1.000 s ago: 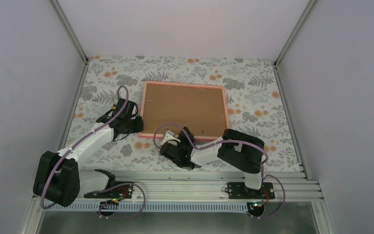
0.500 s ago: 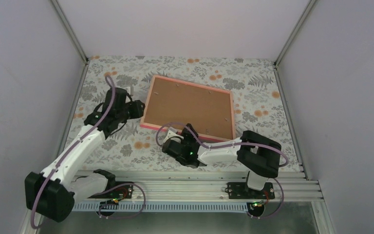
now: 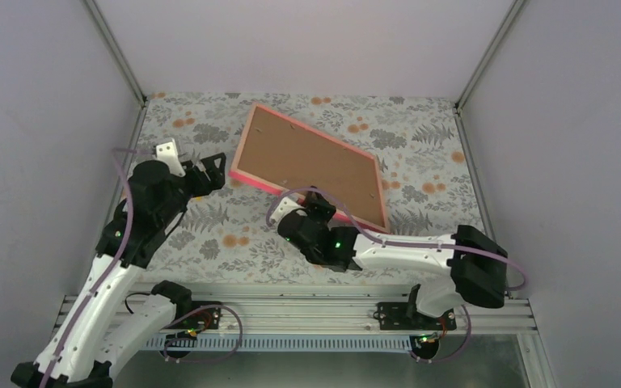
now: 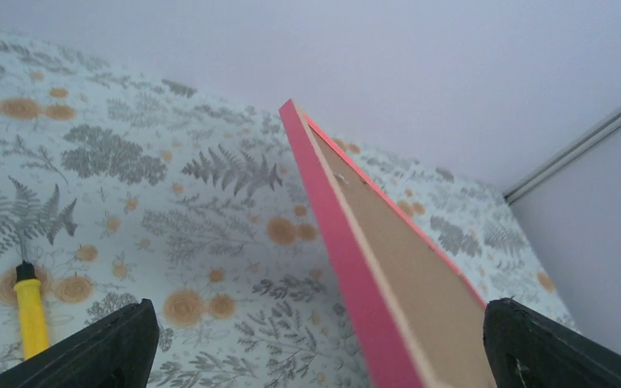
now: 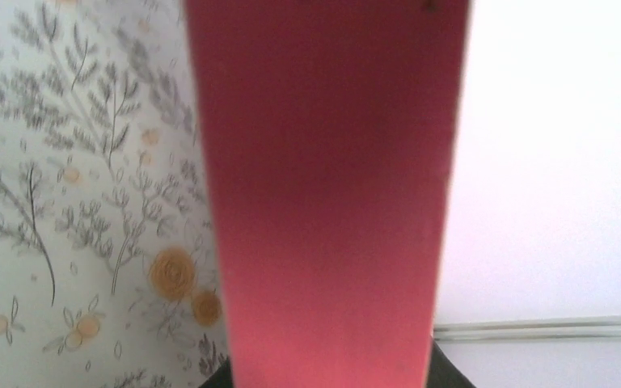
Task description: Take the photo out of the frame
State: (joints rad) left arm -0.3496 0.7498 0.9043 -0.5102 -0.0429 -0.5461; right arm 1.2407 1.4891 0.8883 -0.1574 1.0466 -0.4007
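Next, my right gripper turns the frame (image 3: 303,166) over, lowers it onto the floral tablecloth and releases it, since its fibreboard back faces up, the photo hidden.
The frame (image 3: 303,166) shows its brown fibreboard back, ringed by a thin pink edge, and is tilted and turned above the floral tablecloth. My right gripper (image 3: 321,206) is shut on the middle of its near edge; in the right wrist view the pink edge (image 5: 323,202) fills the space above the right gripper (image 5: 323,376). My left gripper (image 3: 210,174) is open just left of the frame's near-left corner. The left wrist view has the frame (image 4: 348,250) running up between the wide-apart jaws of the left gripper (image 4: 315,356), untouched. The photo is hidden.
A yellow-handled tool (image 4: 31,311) lies on the floral tablecloth (image 3: 210,242) at the left. Grey walls (image 3: 48,121) close in the left, back and right sides. The aluminium rail (image 3: 307,303) with both arm bases runs along the near edge.
My left gripper has opened, let go of the frame's left edge and drawn back to the left. The right gripper has closed further, and the frame has risen and turned clockwise.
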